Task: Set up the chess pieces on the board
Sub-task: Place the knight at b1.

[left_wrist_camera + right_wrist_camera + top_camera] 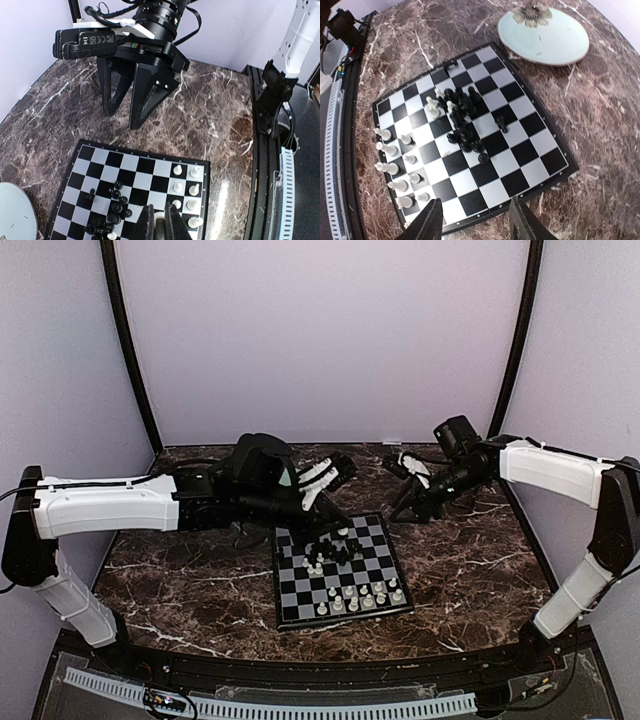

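Observation:
The near white row stops short to the left in the top view, so my left gripper will move back and down to release on the adjoining square (306, 613).
The board (295, 590) lies mid-table, also seen in the wrist views (137, 167) (520, 172). White chess pieces (365, 595) stand in two rows along its near edge (187, 187) (395, 165). Black chess pieces (462, 112) lie heaped near the middle (117, 205), with a few white ones among them. My left gripper (160, 222) hangs over the board beside the white rows (333, 545), shut on a white chess piece (159, 214). My right gripper (475, 225) is open and holds nothing. It hovers above the table just off the board's far right corner (410, 508).
A pale green plate (545, 35) with a flower print sits behind the board (12, 215), by its far left corner. One black piece (501, 122) stands alone on the board. The black table rail (265, 150) runs along the near edge. Purple walls enclose the table.

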